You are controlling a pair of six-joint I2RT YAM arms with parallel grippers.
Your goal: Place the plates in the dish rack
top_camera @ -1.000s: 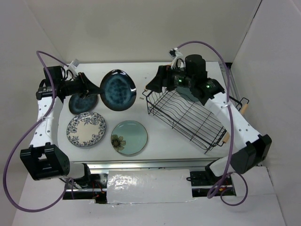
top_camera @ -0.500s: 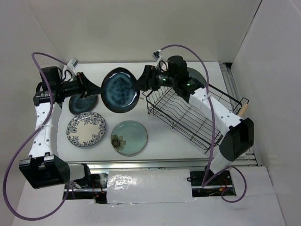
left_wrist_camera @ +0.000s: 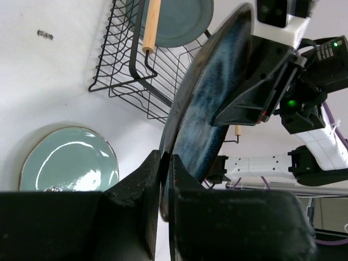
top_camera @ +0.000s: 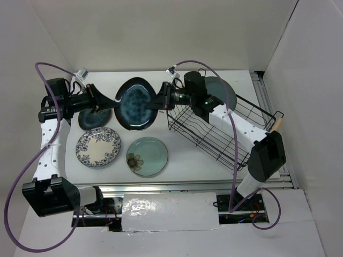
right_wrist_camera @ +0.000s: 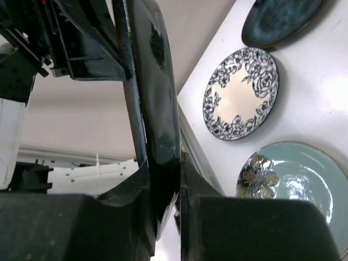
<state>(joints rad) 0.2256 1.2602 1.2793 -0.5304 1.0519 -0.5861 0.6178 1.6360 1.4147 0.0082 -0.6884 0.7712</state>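
Note:
The open rack (top_camera: 225, 134) slots beside the grey-teal plate are below my right gripper and to its right in the top view. I need to swing the gripper across, lower it and let go.
A glossy dark navy plate (top_camera: 136, 104) hangs on edge above the table's back, pinched from both sides. My left gripper (top_camera: 119, 103) is shut on its left rim. My right gripper (top_camera: 157, 103) is shut on its right rim. The left wrist view has the rim between my left gripper (left_wrist_camera: 166, 163) jaws, and the navy plate (left_wrist_camera: 212, 103) runs up to the other gripper. The right wrist view shows my right gripper (right_wrist_camera: 174, 163) clamped on the plate's edge (right_wrist_camera: 157, 98). The dish rack (top_camera: 225, 134) stands right, with a grey-teal plate (top_camera: 218, 90) upright in its far end.
On the table lie a dark teal plate (top_camera: 95, 119) at back left, a white and blue floral plate (top_camera: 98, 147) and a mint plate with a flower (top_camera: 147, 156) near the front. The rack's wooden handles (top_camera: 277, 123) stick out at its left and right ends.
My right arm swung left from the rack to the navy plate and its gripper shut on the right rim. My left gripper held the plate nearly still.

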